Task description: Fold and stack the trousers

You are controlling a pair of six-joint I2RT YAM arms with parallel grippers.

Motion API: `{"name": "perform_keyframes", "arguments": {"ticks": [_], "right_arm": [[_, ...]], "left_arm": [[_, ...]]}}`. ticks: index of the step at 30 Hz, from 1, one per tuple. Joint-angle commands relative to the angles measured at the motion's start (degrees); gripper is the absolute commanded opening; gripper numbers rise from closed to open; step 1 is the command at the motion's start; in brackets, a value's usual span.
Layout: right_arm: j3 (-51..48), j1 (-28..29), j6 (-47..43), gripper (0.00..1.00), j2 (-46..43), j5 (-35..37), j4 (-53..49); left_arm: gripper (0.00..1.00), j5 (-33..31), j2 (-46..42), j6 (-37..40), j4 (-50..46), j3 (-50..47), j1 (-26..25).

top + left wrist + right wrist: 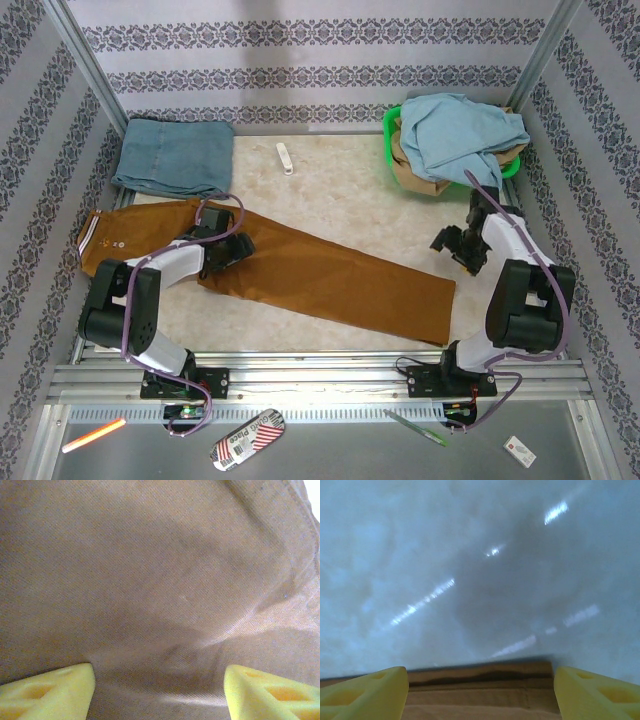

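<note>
I will lower my right gripper back and close on the trousers' far hem corner, below its open fingers, nearer my base.
The rust-brown trousers (320, 275) lie flat and diagonal across the table, with the striped waistband (88, 240) at the left and the leg hems at the lower right. My left gripper (238, 246) rests low over the upper leg. In the left wrist view its yellow fingers (50, 692) stand wide apart on the brown cloth (160, 580), so the left gripper (159, 692) is open. My right gripper (455, 250) hovers just beyond the hem end. In the right wrist view the right gripper (481, 697) is open, with the hem (480, 680) lying between its fingers.
A folded denim-blue cloth (172, 155) lies at the back left. A green basket (392, 128) at the back right holds light blue cloth (460, 130). A small white object (286, 158) lies on the table's far side. Patterned walls close in three sides.
</note>
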Motion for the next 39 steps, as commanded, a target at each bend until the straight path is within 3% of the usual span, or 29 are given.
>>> {"name": "perform_keyframes", "arguments": {"ticks": [1,6,13,16,25,28,34,39], "right_arm": [[-5.05,0.02,5.14,0.77,-2.92,-6.33,-2.48],[-8.71,-0.39,8.94,0.78,-6.67,-2.76,-6.52],[-13.61,-0.58,10.48,0.8,-8.14,-3.01,-6.28],[-13.15,-0.7,9.15,0.8,-6.16,-0.53,-8.2],[-15.99,2.62,9.55,0.77,2.24,-6.52,-0.73],[-15.27,4.41,9.86,0.7,4.18,-6.73,0.48],[-15.21,6.45,9.96,0.26,1.27,-9.15,2.29],[-14.09,6.5,8.22,0.01,-1.39,-9.45,0.96]], "left_arm": [[0.7,1.64,1.03,1.2,-0.34,0.71,1.66],[0.7,4.45,-0.39,-0.08,1.92,-0.3,1.81],[0.7,6.69,-2.8,-0.78,2.88,-0.72,1.77],[0.7,7.12,-3.53,-1.11,3.38,-1.14,1.77],[0.7,7.67,-4.71,-1.84,3.63,-1.04,1.78],[0.7,8.06,-5.02,-2.17,3.45,-0.95,1.76],[0.7,8.15,-6.1,-2.39,2.66,-1.25,1.77],[0.7,8.76,-6.13,-2.52,2.77,-1.77,1.77]]}}
